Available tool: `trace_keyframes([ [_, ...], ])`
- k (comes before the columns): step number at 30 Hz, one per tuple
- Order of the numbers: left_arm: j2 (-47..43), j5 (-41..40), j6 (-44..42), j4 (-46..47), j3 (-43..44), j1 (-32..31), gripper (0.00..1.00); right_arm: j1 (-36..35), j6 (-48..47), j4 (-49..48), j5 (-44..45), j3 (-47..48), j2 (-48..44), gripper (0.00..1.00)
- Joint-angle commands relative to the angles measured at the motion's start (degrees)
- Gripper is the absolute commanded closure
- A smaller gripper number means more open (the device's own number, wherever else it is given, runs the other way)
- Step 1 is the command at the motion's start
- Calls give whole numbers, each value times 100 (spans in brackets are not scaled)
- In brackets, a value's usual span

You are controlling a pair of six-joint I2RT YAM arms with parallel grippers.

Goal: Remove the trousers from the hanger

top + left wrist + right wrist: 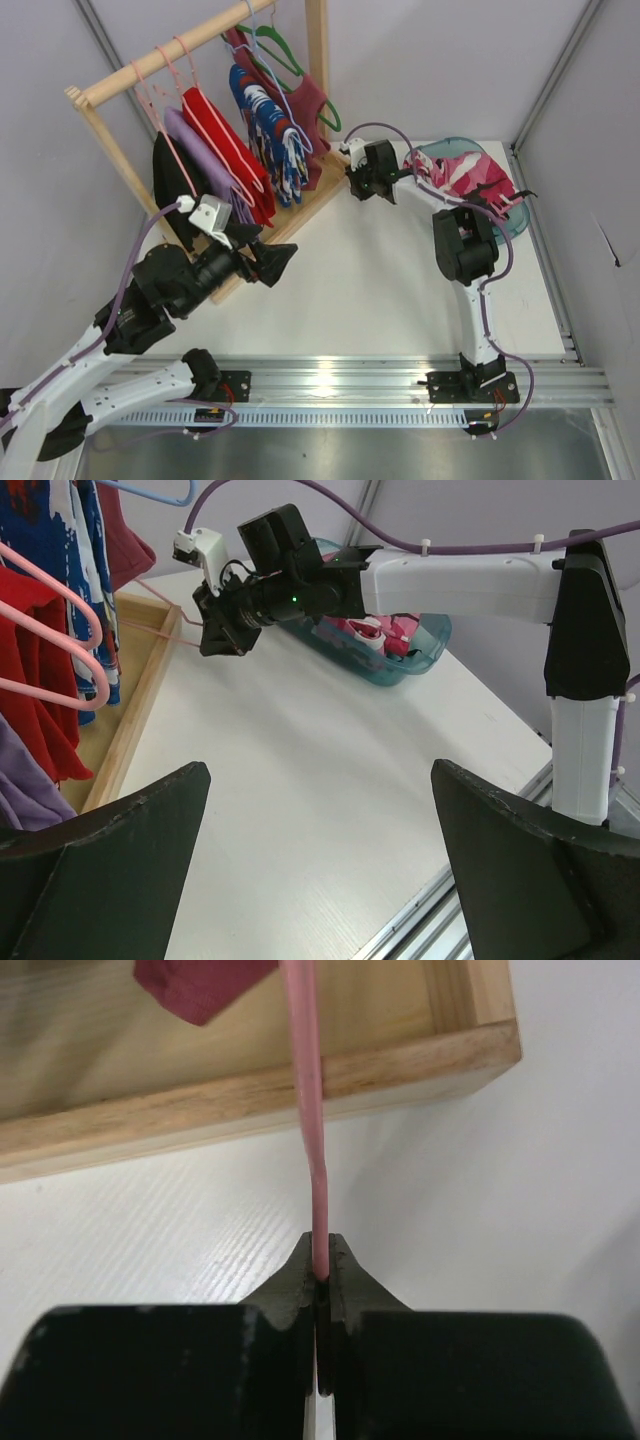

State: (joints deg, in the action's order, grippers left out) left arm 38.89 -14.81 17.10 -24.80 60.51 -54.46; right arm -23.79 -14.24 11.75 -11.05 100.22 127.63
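The far rack post (317,52) stands outward of my right gripper, so my right gripper will move up and outward beside that post next and release the bare hanger. Its trousers (470,172) are already in the bin.
The pink patterned trousers (470,172) lie bunched in a teal bin (516,215) at the back right, off the hanger; they also show in the left wrist view (378,630). My right gripper (357,182) sits low at the right end of the wooden rack base, shut on the thin pale-pink hanger wire (305,1080), which runs up from the jaws (320,1265) over the base. The hanger carries no cloth that I can see. My left gripper (278,262) is open and empty over the table (320,780), aimed at the right gripper (222,630).
The wooden rack (190,60) holds several hangers with a red garment (225,140), a blue-white-red one (270,125), lilac and black ones, and a green hanger (280,50). Its base frame (250,1100) lies just ahead of the right gripper. A metal rail (350,380) runs along the near edge.
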Motion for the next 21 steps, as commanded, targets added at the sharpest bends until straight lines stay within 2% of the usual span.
trace_keyframes([
  [1, 65, -57, 56, 45, 172, 40, 0, 128, 386, -164, 130, 480, 86, 100],
  [7, 92, 4, 83, 107, 136, 40, 1, 226, 730, -261, -170, 507, -273, 100],
  [21, -277, 232, 223, 203, -30, 49, 0, -29, -35, 363, -126, 770, -1750, 100],
])
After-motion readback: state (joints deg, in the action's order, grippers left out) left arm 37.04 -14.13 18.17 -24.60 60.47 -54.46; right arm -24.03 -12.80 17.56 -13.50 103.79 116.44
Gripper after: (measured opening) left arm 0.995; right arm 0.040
